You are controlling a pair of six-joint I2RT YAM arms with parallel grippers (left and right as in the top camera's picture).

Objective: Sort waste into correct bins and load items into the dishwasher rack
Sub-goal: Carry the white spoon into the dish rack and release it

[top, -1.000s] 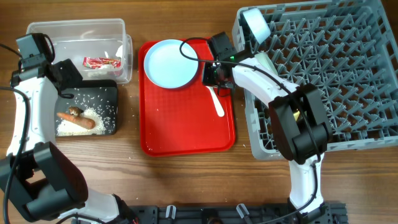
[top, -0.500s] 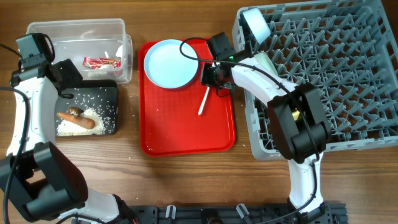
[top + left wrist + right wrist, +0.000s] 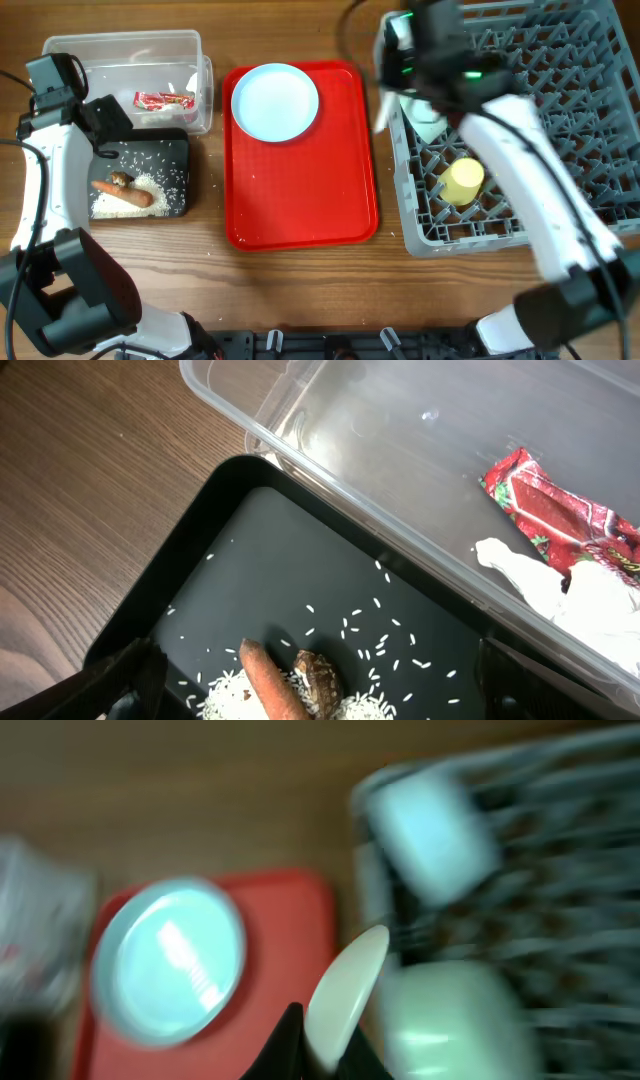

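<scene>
The rack's empty wires are below my right gripper and to its right in the overhead view, so I will next move it across and down to release the spoon [image 3: 345,985].
My right gripper [image 3: 325,1055] is shut on the white spoon [image 3: 345,985] and holds it in the air at the dishwasher rack's [image 3: 560,110] left edge; it is blurred in the overhead view [image 3: 392,85]. The light blue plate [image 3: 275,102] lies on the red tray. The pale green bowl [image 3: 425,112], the yellow cup [image 3: 463,182] and the light blue bowl [image 3: 430,825] are in the rack. My left gripper [image 3: 320,700] is open above the black tray [image 3: 170,150], which holds the orange stick [image 3: 122,194], the brown lump [image 3: 122,179] and rice [image 3: 150,182]. The wrapper [image 3: 165,99] lies in the clear tub [image 3: 120,50].
The flat red serving tray [image 3: 300,190] lies between the bins and the rack. My right arm reaches over the rack's left part and hides some of it. Bare wooden table shows along the front.
My right gripper lifted the spoon off the red tray and swung up and right to the rack's edge. The yellow cup is now uncovered. The left arm has not moved.
</scene>
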